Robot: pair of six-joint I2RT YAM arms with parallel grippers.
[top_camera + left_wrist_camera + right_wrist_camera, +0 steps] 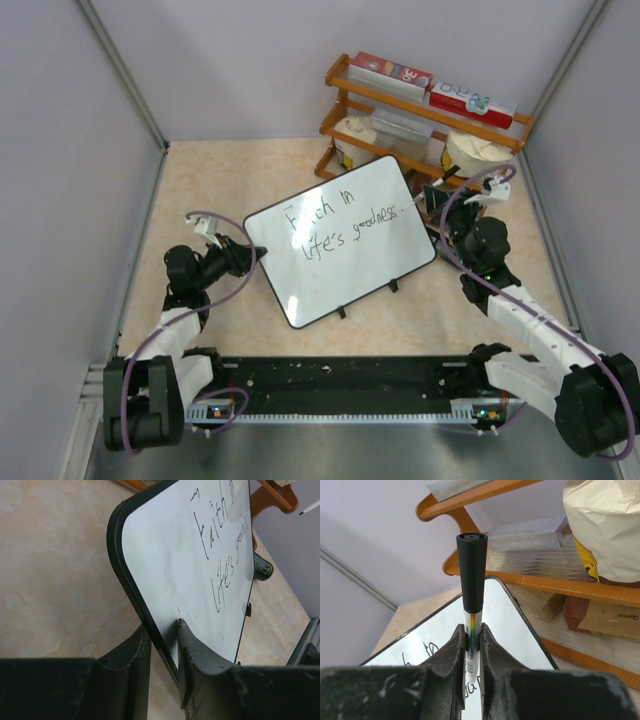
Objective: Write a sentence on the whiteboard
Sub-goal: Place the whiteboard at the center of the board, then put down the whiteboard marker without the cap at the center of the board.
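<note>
The sentence point(345, 225) is written through "goodness", so the right gripper should bring the marker point(471, 570) back and down off the whiteboard to the table beside the whiteboard's black feet.
The whiteboard point(340, 262) lies tilted mid-table, its black feet toward me. The sentence point(345, 225) runs in two black handwritten lines, "Faith in life's goodness". My left gripper point(243, 256) is shut on the board's left rim; in the left wrist view the fingers point(192, 652) pinch the black edge of the whiteboard point(170, 555) below the sentence point(220, 545). My right gripper point(440, 212) is at the board's right corner, shut on a marker point(471, 570) held upright, black end up, over the whiteboard point(520, 630). I cannot tell whether its lower end touches.
A wooden rack point(420, 110) with boxes, tubs and paper bags stands at the back right, close behind my right gripper; it fills the upper right of the right wrist view point(560, 580). Grey walls enclose the table on three sides.
</note>
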